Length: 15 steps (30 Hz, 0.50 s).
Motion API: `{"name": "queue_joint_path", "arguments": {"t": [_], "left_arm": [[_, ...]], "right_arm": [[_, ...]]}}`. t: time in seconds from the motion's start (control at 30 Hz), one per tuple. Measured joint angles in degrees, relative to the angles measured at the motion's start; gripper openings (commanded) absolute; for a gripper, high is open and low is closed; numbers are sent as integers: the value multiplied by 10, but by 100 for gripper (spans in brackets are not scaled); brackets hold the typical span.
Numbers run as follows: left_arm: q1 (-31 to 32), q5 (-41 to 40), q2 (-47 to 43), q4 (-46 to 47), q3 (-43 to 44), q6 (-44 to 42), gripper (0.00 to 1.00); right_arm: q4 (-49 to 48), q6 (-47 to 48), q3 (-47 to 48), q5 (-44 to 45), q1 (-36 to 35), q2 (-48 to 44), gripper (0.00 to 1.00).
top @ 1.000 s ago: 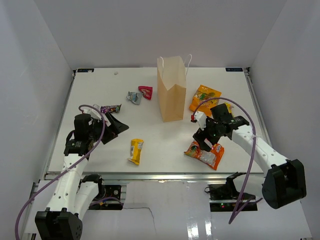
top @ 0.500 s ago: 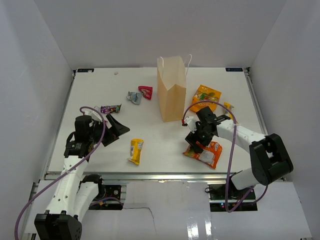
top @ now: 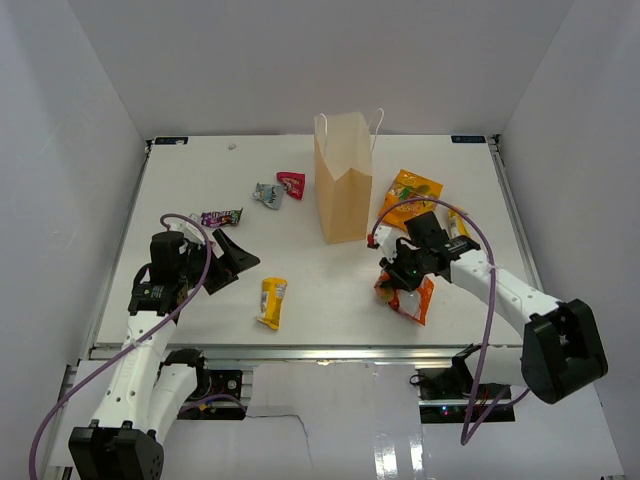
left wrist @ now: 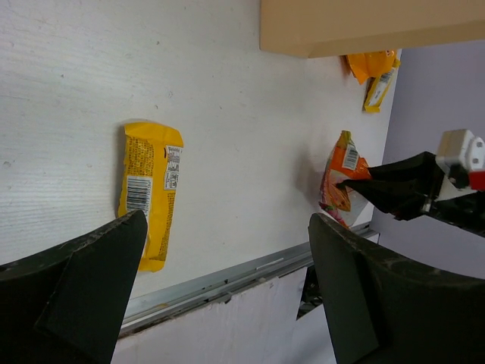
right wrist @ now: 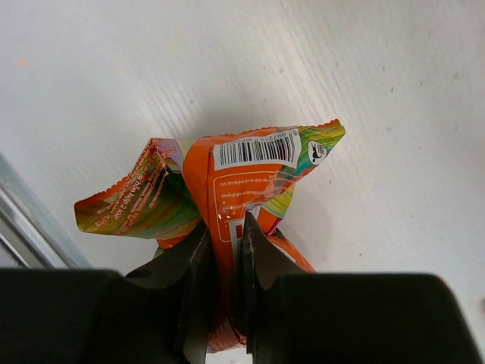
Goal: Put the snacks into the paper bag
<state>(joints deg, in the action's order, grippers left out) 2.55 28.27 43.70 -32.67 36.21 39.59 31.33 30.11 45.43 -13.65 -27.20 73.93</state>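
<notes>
My right gripper lifts outward over the paper bag's open top (top: pixel 345 142) next and releases the orange snack bag (top: pixel 408 297), since that opening lies above and outward of it.
The tall tan paper bag (top: pixel 343 190) stands upright at the table's middle back. My right gripper (top: pixel 393 281) is shut on a crumpled orange snack bag (top: pixel 408 297), pinching a fold of it (right wrist: pixel 250 174) between its fingers (right wrist: pixel 265 258) just off the table. A second orange bag (top: pixel 411 189) lies right of the paper bag. My left gripper (top: pixel 232 262) is open and holds nothing, hovering left of a yellow pouch (top: pixel 272 301), which also shows in the left wrist view (left wrist: pixel 149 189). A purple bar (top: pixel 221 216), a grey-teal packet (top: pixel 266 194) and a red packet (top: pixel 291 184) lie left of the bag.
The metal rail of the table's front edge (left wrist: pixel 227 277) runs just beyond the yellow pouch. A small yellow packet (top: pixel 457 214) lies by the right arm. White walls enclose the table on three sides.
My right gripper has gone from open above the orange bag to shut on it, bunching it up. The left arm has stayed still and open.
</notes>
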Motion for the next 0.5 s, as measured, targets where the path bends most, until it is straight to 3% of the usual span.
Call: {"name": "queue_joint_path", "arguments": {"t": [0.3, 0.5], "left_arm": [[3, 0, 3, -1, 0, -3, 98], [3, 0, 1, -2, 0, -4, 98]], "right_arm": [[69, 97, 132, -197, 33, -94, 8], [24, 20, 327, -289, 32, -65, 8]]}}
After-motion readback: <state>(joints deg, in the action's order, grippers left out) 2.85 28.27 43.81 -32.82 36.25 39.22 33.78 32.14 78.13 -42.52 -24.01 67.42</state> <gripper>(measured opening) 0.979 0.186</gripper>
